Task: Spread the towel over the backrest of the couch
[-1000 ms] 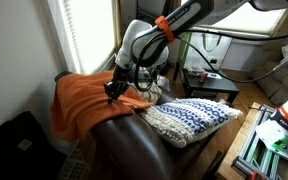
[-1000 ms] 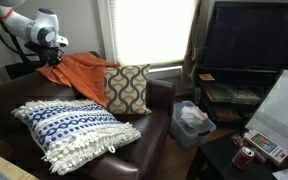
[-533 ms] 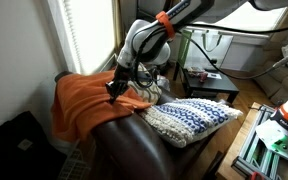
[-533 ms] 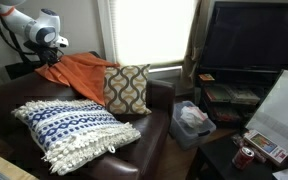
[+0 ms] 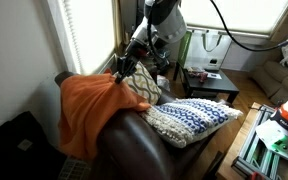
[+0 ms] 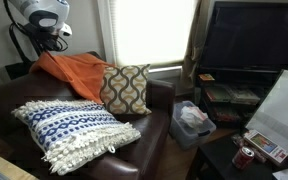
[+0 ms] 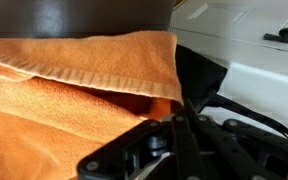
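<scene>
The bare backrest [image 5: 144, 132] beside the knit pillow lies uncovered, so next I should move my gripper up, then carry the towel corner over that part of the backrest and lower to release it.
The orange towel [image 5: 84, 108] lies bunched over the window end of the couch [image 6: 144, 140] and hangs down the rear of the dark-brown backrest [image 5: 134, 138]. In both exterior views my gripper [image 5: 120, 68] is just above the towel's upper edge, shut on a fold of it. It also shows with the towel [image 6: 79, 74] at the far left corner, gripper [image 6: 48, 47] above it. In the wrist view the towel [image 7: 64, 90] fills the left side and its hemmed edge runs into my black fingers [image 7: 180, 112].
A blue-white knit pillow [image 5: 194, 118] [image 6: 74, 130] lies on the seat. A cream cushion [image 5: 144, 92] [image 6: 127, 90] with a wavy brown-and-gold pattern leans next to the towel. A window with blinds [image 5: 79, 35] is close behind. A TV [image 6: 249, 40] and a bin [image 6: 192, 122] stand beyond the armrest.
The arm has risen and swung away from the window, lifting the towel's edge with it. The towel now hangs further down the rear of the backrest.
</scene>
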You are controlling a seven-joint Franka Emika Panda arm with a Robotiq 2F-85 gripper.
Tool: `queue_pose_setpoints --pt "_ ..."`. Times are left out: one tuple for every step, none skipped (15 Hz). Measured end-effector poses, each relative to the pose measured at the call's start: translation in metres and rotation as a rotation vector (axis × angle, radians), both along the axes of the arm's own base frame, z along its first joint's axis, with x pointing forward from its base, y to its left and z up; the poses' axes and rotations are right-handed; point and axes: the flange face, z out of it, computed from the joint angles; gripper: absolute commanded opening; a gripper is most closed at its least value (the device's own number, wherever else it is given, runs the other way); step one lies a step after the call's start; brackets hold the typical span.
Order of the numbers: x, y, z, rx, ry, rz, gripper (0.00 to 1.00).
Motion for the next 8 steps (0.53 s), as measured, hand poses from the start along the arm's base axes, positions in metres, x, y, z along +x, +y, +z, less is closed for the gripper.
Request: queue_pose_setpoints --pt "-0.001 -0.011 0.008 0.017 -0.001 -0.018 0.01" --pt "-0.003 -0.021 0.017 0.03 -0.003 -0.038 0.01" --pt "-0.004 -0.03 0.026 0.036 -0.008 -0.069 0.01" --pt "-0.006 -0.039 0.036 0.048 -0.011 -0.107 0.01" --pt "-0.007 -0.048 0.047 0.063 -0.021 -0.15 0.01" --pt "-0.008 -0.056 0.061 0.078 -0.042 -0.2 0.01" --pt "-0.009 -0.064 0.077 0.093 -0.069 -0.247 0.01" --pt "-0.01 -0.071 0.095 0.099 -0.109 -0.286 0.01"
